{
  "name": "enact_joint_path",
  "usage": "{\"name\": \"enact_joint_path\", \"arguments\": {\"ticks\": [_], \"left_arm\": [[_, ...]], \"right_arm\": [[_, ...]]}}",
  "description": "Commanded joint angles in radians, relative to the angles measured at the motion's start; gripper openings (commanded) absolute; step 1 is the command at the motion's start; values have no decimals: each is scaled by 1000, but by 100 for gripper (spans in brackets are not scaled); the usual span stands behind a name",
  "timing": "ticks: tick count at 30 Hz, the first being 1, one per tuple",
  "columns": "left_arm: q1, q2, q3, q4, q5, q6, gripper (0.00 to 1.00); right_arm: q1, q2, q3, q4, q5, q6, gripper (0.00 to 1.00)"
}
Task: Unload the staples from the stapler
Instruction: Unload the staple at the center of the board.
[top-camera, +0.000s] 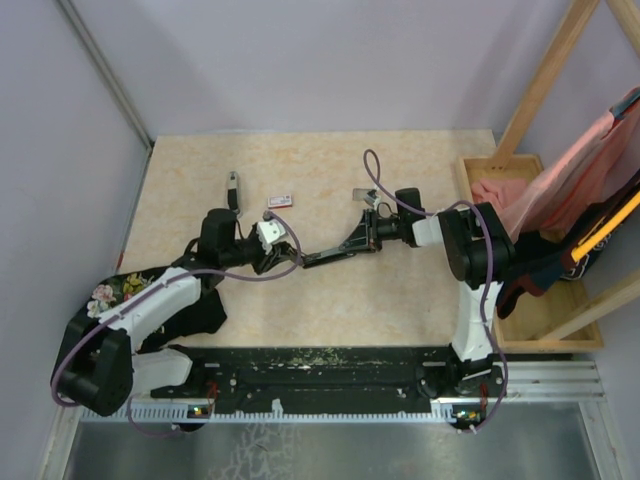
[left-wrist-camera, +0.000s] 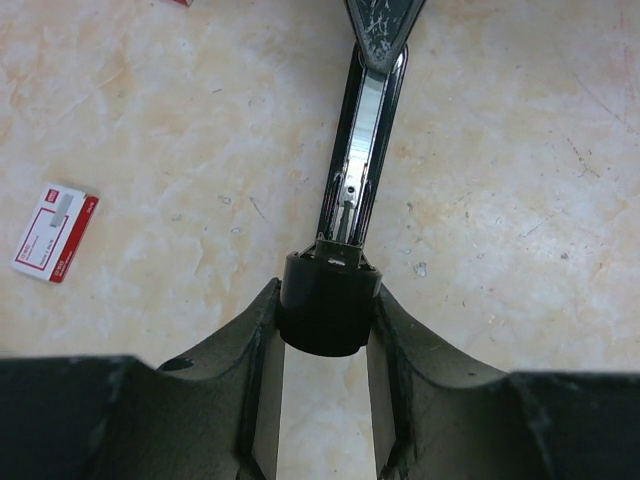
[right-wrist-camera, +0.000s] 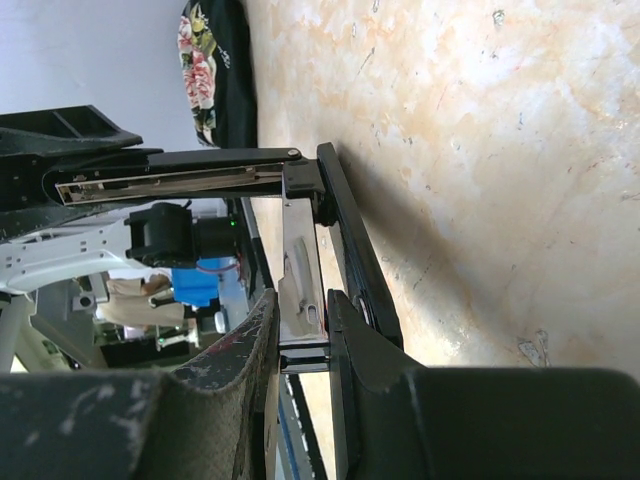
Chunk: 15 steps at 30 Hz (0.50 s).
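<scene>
My left gripper swings the rounded end down next, away from the right gripper, and releases it. The rounded end still stands raised, and bare tabletop lies below my left gripper.
The black stapler (top-camera: 335, 247) is swung open and held between both arms over the table. My left gripper (top-camera: 278, 250) is shut on its black rounded end (left-wrist-camera: 325, 305). The silver magazine rail (left-wrist-camera: 362, 140) runs away from my fingers, and I cannot tell whether staples sit in it. My right gripper (top-camera: 376, 226) is shut on the stapler's silver metal plate (right-wrist-camera: 303, 285), with the black base (right-wrist-camera: 350, 240) beside it and the open rail arm (right-wrist-camera: 170, 182) sticking out left. No loose staple strip shows clearly.
A small red-and-white box (top-camera: 280, 201) lies behind the stapler and also shows in the left wrist view (left-wrist-camera: 55, 232). Small grey pieces lie at the back (top-camera: 232, 186) and near the right gripper (top-camera: 358, 196). A wooden tray (top-camera: 560, 310) with cloth stands at the right.
</scene>
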Motion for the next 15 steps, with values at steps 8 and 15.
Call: {"name": "enact_joint_path", "arguments": {"ticks": [8, 15], "left_arm": [[70, -36, -31, -38, -92, 164, 0], [79, -4, -58, -67, -121, 224, 0]], "right_arm": [[-22, -63, 28, -55, 36, -40, 0], [-24, -68, 30, -59, 36, -42, 0]]}}
